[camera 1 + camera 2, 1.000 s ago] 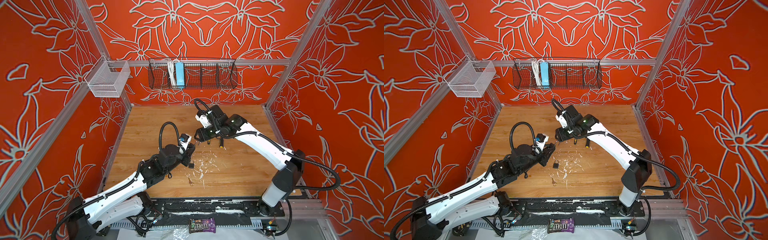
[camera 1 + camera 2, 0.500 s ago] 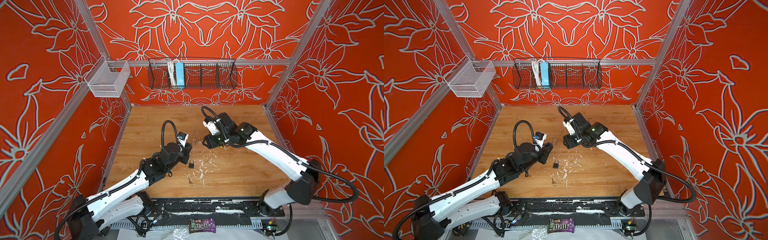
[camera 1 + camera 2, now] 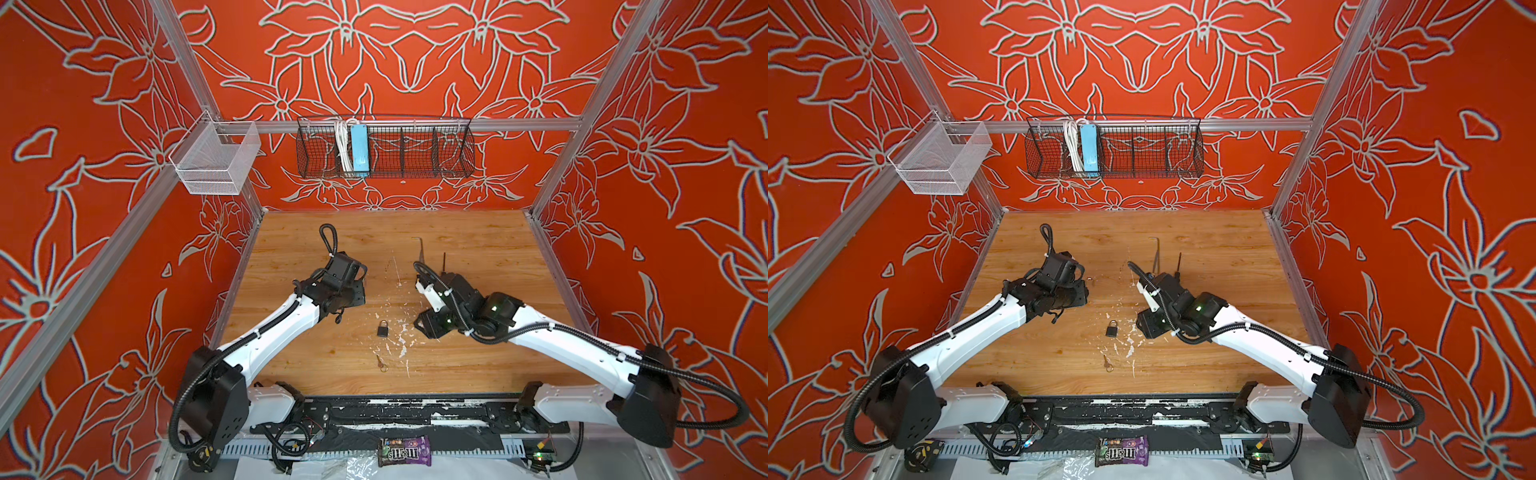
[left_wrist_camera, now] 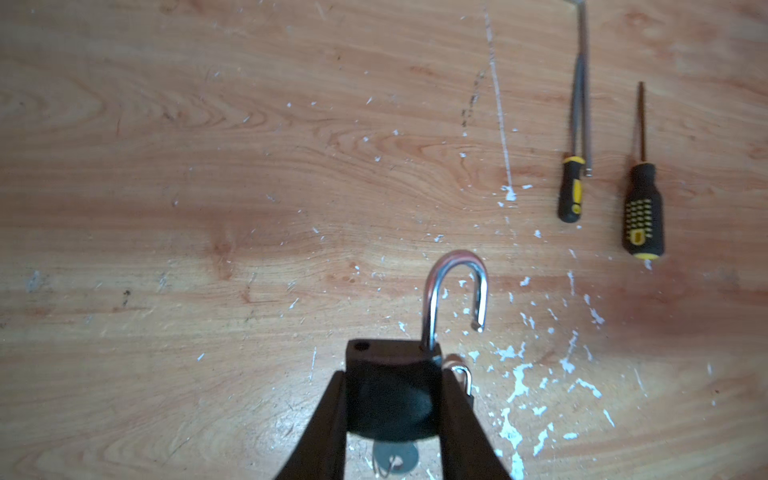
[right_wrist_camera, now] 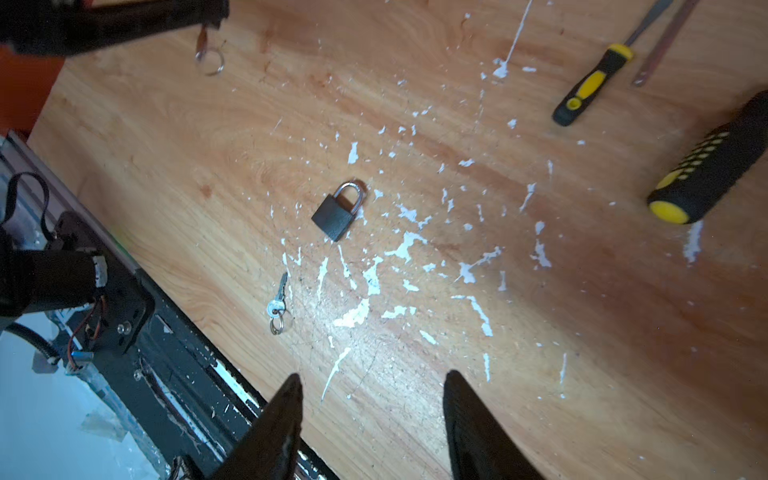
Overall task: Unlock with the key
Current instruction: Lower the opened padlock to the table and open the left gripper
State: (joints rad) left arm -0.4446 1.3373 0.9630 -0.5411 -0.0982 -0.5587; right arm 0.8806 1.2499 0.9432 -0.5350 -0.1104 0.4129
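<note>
My left gripper will lower the black padlock outward to the clear wood beyond the lying padlock (image 4: 344,252) and let go of it there, because its silver shackle (image 4: 455,291) is swung open.
In the left wrist view my left gripper (image 4: 395,378) is shut on a black padlock (image 4: 390,399) held above the table. Its silver shackle (image 4: 455,291) stands swung open, free at one end. A key (image 4: 395,457) with a wire ring sticks out of the padlock's underside. A second black padlock (image 3: 382,328) (image 5: 337,214) lies on the wooden table with its shackle shut. Nearer the front edge lies a loose key (image 3: 380,362) (image 5: 277,305). My right gripper (image 5: 372,376) (image 3: 428,328) hovers open and empty just right of that lying padlock. In both top views the held padlock is hidden under my left gripper (image 3: 357,291).
Two black-and-yellow screwdrivers (image 4: 571,191) (image 4: 643,212) and a bent metal rod (image 3: 419,249) lie at mid table behind my right arm. White paint flecks (image 3: 401,338) mark the wood. A black wire basket (image 3: 384,145) and a white mesh bin (image 3: 216,160) hang on the walls.
My right gripper has drawn away from the left gripper, moving toward the front and right. My left gripper has shifted slightly left and back with the padlock still in it.
</note>
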